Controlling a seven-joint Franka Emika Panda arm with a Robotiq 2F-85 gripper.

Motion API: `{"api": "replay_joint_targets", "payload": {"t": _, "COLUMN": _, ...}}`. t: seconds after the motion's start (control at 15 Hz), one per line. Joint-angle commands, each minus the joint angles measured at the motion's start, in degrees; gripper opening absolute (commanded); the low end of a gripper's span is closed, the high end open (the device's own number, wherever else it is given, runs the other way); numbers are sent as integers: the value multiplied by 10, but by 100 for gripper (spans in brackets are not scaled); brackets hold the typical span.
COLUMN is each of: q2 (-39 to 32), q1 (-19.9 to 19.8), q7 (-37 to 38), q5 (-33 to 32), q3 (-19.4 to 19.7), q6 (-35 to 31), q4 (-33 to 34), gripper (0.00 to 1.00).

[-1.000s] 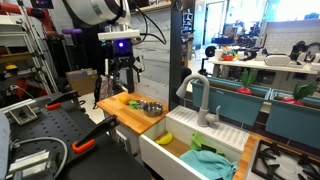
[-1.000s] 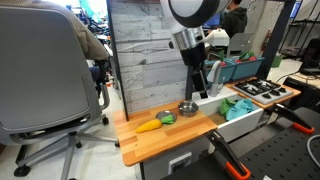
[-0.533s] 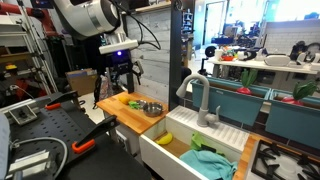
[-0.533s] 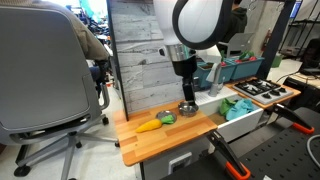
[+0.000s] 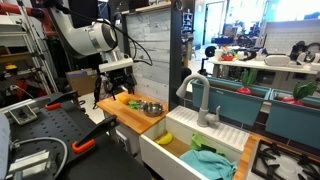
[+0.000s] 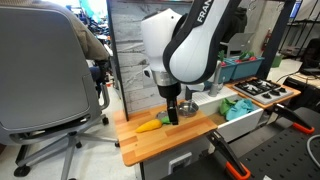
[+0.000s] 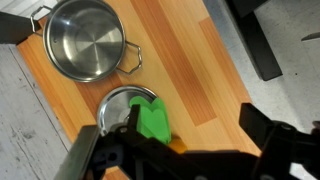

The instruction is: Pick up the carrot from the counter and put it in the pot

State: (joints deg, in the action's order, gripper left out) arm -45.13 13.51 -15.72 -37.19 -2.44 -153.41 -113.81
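Observation:
My gripper is open and its fingertips are still above the counter, closer to the green end, so it should move away from the pot (image 7: 85,40) and down onto the carrot's orange-yellow body.
The carrot (image 6: 148,126) lies on the wooden counter (image 6: 150,145); its orange-yellow body points away from its green leafy end (image 7: 153,120). It shows small in an exterior view (image 5: 133,101). The shiny silver pot (image 7: 85,40) stands empty beside it, also visible in an exterior view (image 5: 152,107). My gripper (image 7: 185,140) is open and hangs low over the carrot's green end, one finger on each side, holding nothing. It appears in both exterior views (image 5: 118,86) (image 6: 172,112). Most of the carrot's body is hidden under the gripper in the wrist view.
A small round silver lid-like disc (image 7: 122,105) lies under the green end. A white sink basin (image 5: 195,150) with a yellow piece and a teal cloth adjoins the counter. A grey plank wall (image 6: 135,60) stands behind it. An office chair (image 6: 45,80) is nearby.
The arm has swung away from above the pot and come down toward the carrot. The gripper now sits low over the carrot's green end. The carrot and pot have not moved.

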Motion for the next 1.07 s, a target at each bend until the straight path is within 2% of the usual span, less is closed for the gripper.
{"api": "replay_joint_targets", "payload": {"t": 0.0, "q2": -53, "q1": 10, "q7": -12, "q5": -6, "q3": -1, "q6": -7, "q4": 61, "gripper": 100}}
{"api": "replay_joint_targets", "payload": {"t": 0.53, "q2": -129, "q1": 23, "q7": -56, "q5": 10, "q3": -27, "q6": 21, "q4": 165, "gripper": 100}}
{"api": "replay_joint_targets", "payload": {"t": 0.6, "q2": -136, "q1": 23, "q7": -62, "q5": 11, "q3": -31, "q6": 23, "q4": 175, "gripper": 75}}
{"api": "replay_joint_targets", "payload": {"t": 0.73, "q2": -146, "q1": 19, "q7": -77, "q5": 16, "q3": -39, "q6": 28, "q4": 189, "gripper": 66}}
{"api": "replay_joint_targets", "payload": {"t": 0.8, "q2": -150, "q1": 19, "q7": -81, "q5": 16, "q3": -41, "q6": 30, "q4": 193, "gripper": 56}}
{"api": "replay_joint_targets", "payload": {"t": 1.0, "q2": -158, "q1": 18, "q7": -93, "q5": 15, "q3": -45, "q6": 36, "q4": 202, "gripper": 34}}
